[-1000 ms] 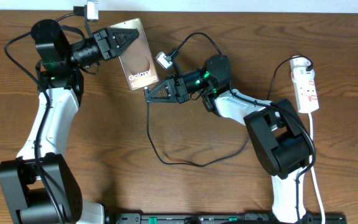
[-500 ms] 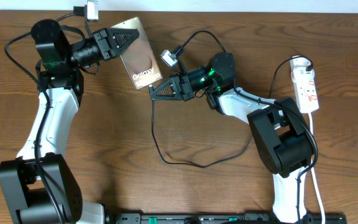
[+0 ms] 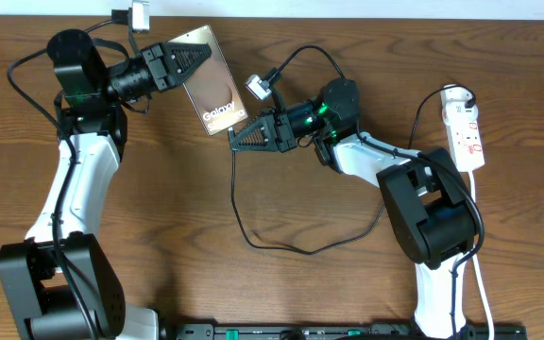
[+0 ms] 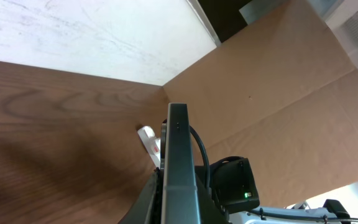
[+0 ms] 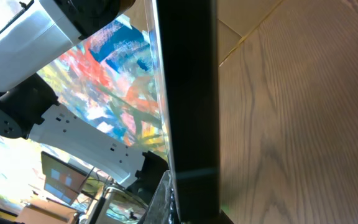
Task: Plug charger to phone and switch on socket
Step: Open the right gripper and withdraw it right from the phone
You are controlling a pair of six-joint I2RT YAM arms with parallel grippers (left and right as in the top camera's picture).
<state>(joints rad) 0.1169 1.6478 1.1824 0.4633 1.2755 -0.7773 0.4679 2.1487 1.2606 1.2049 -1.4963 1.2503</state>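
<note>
Next, the right gripper moves off the phone toward the socket, lowers fingers-down and releases the charger's tip there, as bare tabletop lies between phone [image 3: 211, 87] and socket.
My left gripper [image 3: 185, 59] is shut on the phone [image 3: 211, 87] at its top end and holds it tilted above the table at the back; "Galaxy" shows on its bronze face. In the left wrist view the phone's thin edge [image 4: 179, 163] stands between my fingers. My right gripper [image 3: 234, 144] is shut at the phone's lower corner, with the charger cable [image 3: 253, 241] trailing down from its tip in a loop across the table. The connector tip is hidden. In the right wrist view the phone's dark edge [image 5: 186, 93] fills the middle. The socket [image 3: 467, 130] lies far right.
The socket's white cord [image 3: 480, 274] runs down the right edge of the table past the right arm's base [image 3: 433, 227]. A brown cardboard wall [image 4: 278, 93] stands at the right side of the table. The left arm's base [image 3: 59, 288] sits front left.
My right gripper has moved slightly to the right, staying at the phone's lower corner. The phone has shifted slightly to the right. The left arm has hardly moved.
</note>
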